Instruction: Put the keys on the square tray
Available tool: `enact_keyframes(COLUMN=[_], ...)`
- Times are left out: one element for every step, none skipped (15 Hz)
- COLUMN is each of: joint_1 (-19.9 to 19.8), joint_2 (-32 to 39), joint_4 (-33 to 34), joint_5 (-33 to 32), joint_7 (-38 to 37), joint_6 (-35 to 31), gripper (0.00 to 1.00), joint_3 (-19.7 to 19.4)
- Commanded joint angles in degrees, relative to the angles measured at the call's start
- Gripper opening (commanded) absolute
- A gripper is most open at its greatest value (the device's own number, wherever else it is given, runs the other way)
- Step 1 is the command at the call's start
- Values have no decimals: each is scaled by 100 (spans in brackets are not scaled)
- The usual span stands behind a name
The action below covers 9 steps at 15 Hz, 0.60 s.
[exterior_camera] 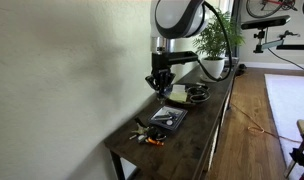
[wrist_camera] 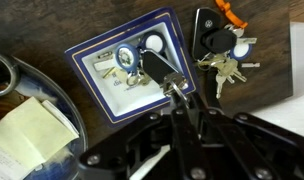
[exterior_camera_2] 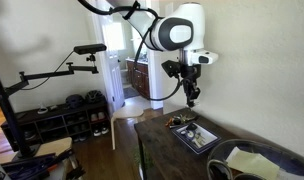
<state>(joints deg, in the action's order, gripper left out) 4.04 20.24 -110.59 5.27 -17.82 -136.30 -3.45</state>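
My gripper should next go down toward the tray's pale inside and let go of the silvery keys there. The keys hang over the tray but are still well above it.
The square tray (wrist_camera: 92,60), dark-rimmed with a pale inside, lies on the dark wooden table and holds a few small silvery items. It shows in both exterior views (exterior_camera: 170,118) (exterior_camera_2: 197,136). A bunch of keys (wrist_camera: 224,52) with dark fobs and an orange tag lies on the table beside the tray, also visible in both exterior views (exterior_camera: 147,135) (exterior_camera_2: 177,122). My gripper (wrist_camera: 174,92) hangs well above the tray (exterior_camera: 160,86) (exterior_camera_2: 191,98). Its fingers are shut on a silvery key ring, and a small dark fob (wrist_camera: 154,66) lies in the tray.
A round dark plate with pale paper (wrist_camera: 27,125) (exterior_camera_2: 254,160) sits beside the tray. A small dark bowl (exterior_camera: 197,95) and a potted plant (exterior_camera: 214,45) stand further along the narrow table. A wall runs along one long side, and the table edge (exterior_camera: 217,120) drops to the floor.
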Motion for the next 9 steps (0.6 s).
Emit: enact_keyframes(joint_1=[-71, -94, -110, -141, -161, -182, -194, -210, -222], joint_2=[-251, -239, -217, -186, -160, -119, -91, -53, -23], joint_4=[-335, -359, -381, -403, -427, -443, -455, -460, -464], joint_5=[-135, -123, -111, -76, -56, -32, -23, -10, 3], joint_7=[-259, -257, -265, -247, -244, -227, -222, -215, -214], joint_6=[50, 51, 49, 47, 44, 48, 56, 74, 81], gripper=[6, 6, 6, 6, 6, 6, 6, 6, 6], joint_3=[-83, -89, -97, -89, -82, -73, -70, -68, -66])
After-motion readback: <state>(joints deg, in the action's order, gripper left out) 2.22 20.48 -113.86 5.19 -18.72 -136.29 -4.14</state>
